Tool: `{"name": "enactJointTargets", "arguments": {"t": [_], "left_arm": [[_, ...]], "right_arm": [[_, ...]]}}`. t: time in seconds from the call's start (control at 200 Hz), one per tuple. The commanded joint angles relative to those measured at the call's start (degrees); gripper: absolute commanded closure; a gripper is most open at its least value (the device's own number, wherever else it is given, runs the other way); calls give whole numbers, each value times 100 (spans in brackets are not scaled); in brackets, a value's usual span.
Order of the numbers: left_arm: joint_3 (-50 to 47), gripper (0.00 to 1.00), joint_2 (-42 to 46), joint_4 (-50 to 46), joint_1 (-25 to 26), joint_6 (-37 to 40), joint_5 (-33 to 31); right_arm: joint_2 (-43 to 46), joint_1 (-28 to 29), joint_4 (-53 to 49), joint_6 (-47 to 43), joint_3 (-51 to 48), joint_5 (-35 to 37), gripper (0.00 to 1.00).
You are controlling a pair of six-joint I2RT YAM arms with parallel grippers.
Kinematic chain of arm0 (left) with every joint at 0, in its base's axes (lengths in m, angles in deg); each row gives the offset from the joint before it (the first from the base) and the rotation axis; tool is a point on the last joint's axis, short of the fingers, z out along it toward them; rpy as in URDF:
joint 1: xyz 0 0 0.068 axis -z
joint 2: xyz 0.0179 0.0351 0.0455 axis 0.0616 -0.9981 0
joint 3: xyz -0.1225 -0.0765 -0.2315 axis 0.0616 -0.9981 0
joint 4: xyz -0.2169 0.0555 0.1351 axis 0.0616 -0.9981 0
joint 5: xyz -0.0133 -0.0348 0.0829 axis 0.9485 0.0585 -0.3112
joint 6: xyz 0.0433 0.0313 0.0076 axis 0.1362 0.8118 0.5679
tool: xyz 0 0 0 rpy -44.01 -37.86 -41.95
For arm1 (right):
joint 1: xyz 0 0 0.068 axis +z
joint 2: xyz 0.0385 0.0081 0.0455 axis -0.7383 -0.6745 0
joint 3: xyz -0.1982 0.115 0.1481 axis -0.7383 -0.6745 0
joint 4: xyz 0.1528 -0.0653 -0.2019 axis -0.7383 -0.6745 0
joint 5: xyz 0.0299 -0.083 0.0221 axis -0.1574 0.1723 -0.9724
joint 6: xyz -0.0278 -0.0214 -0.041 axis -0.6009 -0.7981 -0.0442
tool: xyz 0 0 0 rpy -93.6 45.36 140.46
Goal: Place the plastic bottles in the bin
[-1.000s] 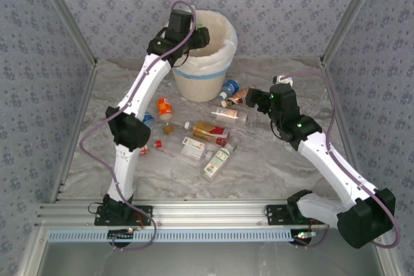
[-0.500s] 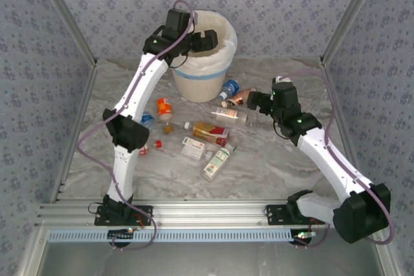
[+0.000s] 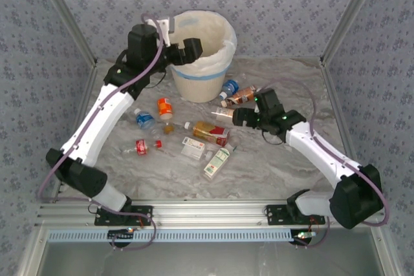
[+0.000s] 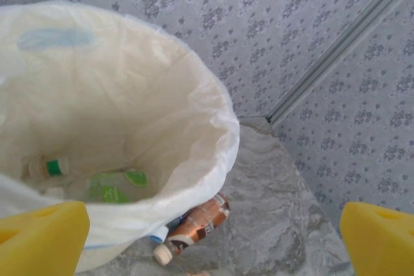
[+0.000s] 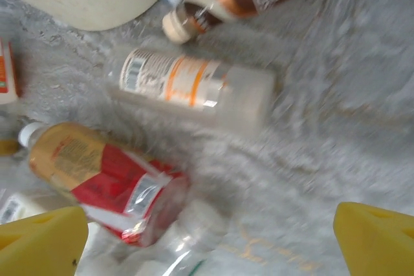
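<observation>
The right gripper draws back and lowers over the green-and-white bottle's clear neck next, since that neck lies below the gripper and nearer my base.
The cream bin (image 3: 202, 75) with its white liner stands at the back. My left gripper (image 3: 192, 50) hangs open by its left rim, nothing between the yellow pads (image 4: 40, 237). Inside the bin (image 4: 194, 114) lie a green-capped bottle (image 4: 48, 167) and green-labelled ones (image 4: 115, 189). My right gripper (image 3: 240, 117) is open, low over a white bottle with an orange label (image 5: 193, 84), a red-labelled bottle (image 5: 110, 179) and a clear one (image 5: 187, 237). A brown bottle (image 3: 240, 97) and a blue-capped one (image 3: 229, 86) lie at the bin's foot.
More bottles are scattered left of centre: an orange-labelled one (image 3: 165, 106), a blue one (image 3: 144, 119), a small red one (image 3: 141, 147), a white one (image 3: 193, 148) and a green-and-white one (image 3: 217, 161). Patterned walls close in three sides.
My left arm has swung back to the left, off the bin's mouth to its left rim. My right gripper has moved left and lower, towards the bottles in the middle.
</observation>
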Motion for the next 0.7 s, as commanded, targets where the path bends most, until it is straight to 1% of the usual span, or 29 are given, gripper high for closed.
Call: {"name": "enactJointTargets", "arguments": {"t": [0.0, 0.105, 0.275, 0.395, 0.455, 0.58, 0.695], "left_arm": [[-797, 1, 571, 689, -38, -198, -277], [-1595, 1, 1173, 878, -96, -342, -688], [-2617, 1, 2169, 783, -208, -470, -1378], [-3156, 1, 2770, 567, -232, -443, -1913], [-3357, 0, 3007, 453, -256, -403, -2104], [-3608, 1, 3347, 157, -285, -336, -2412], [-3726, 1, 3496, 8, -340, -304, -2578]], "right_arm": [[59, 559, -288, 1555, -257, 408, 0], [29, 983, -205, 2145, -387, 654, 0], [-107, 1457, -138, 2402, -435, 618, 0], [-513, 1682, -88, 2530, -355, 448, 0], [-754, 1774, -211, 2651, -182, 467, 0], [-1194, 2031, -757, 2794, 111, 848, 0], [-1389, 2067, -901, 2800, 128, 913, 0]]}}
